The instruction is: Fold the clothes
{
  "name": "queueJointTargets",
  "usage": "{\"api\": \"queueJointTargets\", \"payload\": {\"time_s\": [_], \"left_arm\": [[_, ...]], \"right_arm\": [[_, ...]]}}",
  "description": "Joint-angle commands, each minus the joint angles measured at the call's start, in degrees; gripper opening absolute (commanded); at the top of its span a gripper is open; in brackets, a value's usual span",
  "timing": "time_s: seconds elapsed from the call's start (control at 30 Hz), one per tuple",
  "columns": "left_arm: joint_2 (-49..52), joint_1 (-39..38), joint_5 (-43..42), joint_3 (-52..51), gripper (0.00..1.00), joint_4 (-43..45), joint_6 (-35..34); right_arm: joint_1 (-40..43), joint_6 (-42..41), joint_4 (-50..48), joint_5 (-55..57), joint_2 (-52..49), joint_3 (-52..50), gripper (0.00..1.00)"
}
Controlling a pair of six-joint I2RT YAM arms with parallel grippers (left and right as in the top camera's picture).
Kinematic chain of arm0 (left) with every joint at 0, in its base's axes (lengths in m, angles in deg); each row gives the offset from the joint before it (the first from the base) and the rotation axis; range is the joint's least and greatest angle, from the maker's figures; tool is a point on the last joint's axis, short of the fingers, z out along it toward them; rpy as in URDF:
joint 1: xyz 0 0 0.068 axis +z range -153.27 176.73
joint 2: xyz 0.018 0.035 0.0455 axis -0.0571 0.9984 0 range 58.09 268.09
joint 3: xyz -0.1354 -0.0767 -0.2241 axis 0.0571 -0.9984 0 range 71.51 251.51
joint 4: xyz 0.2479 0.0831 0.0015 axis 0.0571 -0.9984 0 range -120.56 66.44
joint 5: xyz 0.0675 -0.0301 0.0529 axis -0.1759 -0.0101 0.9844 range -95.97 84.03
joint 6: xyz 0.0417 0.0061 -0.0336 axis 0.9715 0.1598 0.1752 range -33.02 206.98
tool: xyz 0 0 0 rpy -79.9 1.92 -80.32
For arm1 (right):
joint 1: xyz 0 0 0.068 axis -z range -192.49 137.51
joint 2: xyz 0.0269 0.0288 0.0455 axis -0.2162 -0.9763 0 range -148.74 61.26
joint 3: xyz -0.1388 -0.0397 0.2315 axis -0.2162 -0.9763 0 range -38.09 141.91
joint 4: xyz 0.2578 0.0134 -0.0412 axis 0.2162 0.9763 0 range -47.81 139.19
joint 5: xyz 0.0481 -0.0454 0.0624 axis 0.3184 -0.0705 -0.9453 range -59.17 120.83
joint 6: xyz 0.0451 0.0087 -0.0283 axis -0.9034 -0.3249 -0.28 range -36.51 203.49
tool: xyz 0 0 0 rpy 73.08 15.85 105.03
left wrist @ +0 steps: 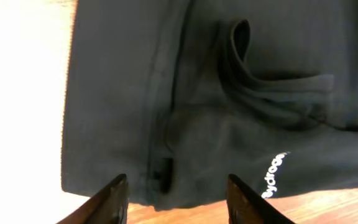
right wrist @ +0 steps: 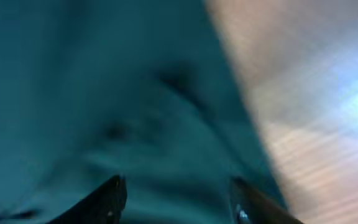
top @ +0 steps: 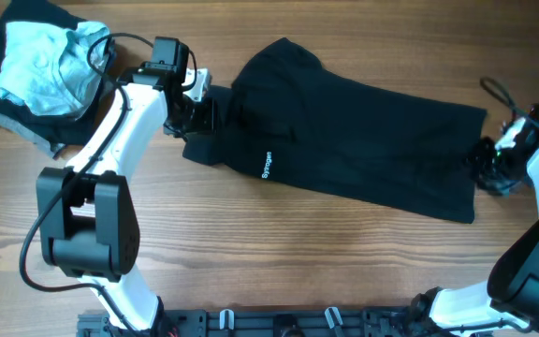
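The garment's far corner [top: 480, 112] lies outward of my right gripper's open fingers. My right gripper will next move them outward along the garment's side edge and down onto that corner.
A black T-shirt [top: 344, 131] with a small white logo [top: 265, 167] lies spread across the wooden table [top: 298, 243]. My left gripper [top: 193, 110] is open at the garment's left edge; in the left wrist view its fingers [left wrist: 176, 199] stand apart over the hem [left wrist: 166, 168], with the logo [left wrist: 275, 174] at the right. My right gripper [top: 487, 167] is at the garment's right edge. In the right wrist view its fingers [right wrist: 176, 202] are open just above the dark cloth [right wrist: 104, 112], which is blurred.
A pile of clothes lies at the far left corner: a light blue-white garment [top: 50, 61] on a dark one [top: 7, 103]. A black cable [top: 499, 92] is attached to my right arm at the far right. Bare wood runs along the table's front.
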Motion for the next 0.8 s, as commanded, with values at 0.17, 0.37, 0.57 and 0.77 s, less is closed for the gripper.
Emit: {"api": "queueJointTargets", "payload": {"time_s": [0.17,0.37,0.57,0.77], "left_arm": [[-4.5,-1.3,-1.8,11.0,0.45,5.8,1.7],[7.5,-1.4,-5.0,8.2,0.04,2.1,1.8],[18.4,-1.4,-5.2,7.8,0.04,-6.0,1.4],[18.4,3.3,9.4,1.1,0.04,-17.4,-6.2]], "right_arm": [[-0.3,2.9,-10.7,-25.4,0.4,5.9,0.44],[-0.4,0.7,-10.4,-21.8,0.4,5.9,0.45],[-0.4,-1.4,-10.3,-21.5,0.4,5.9,0.45],[-0.4,0.0,-7.9,-16.5,0.4,5.9,0.44]]}}
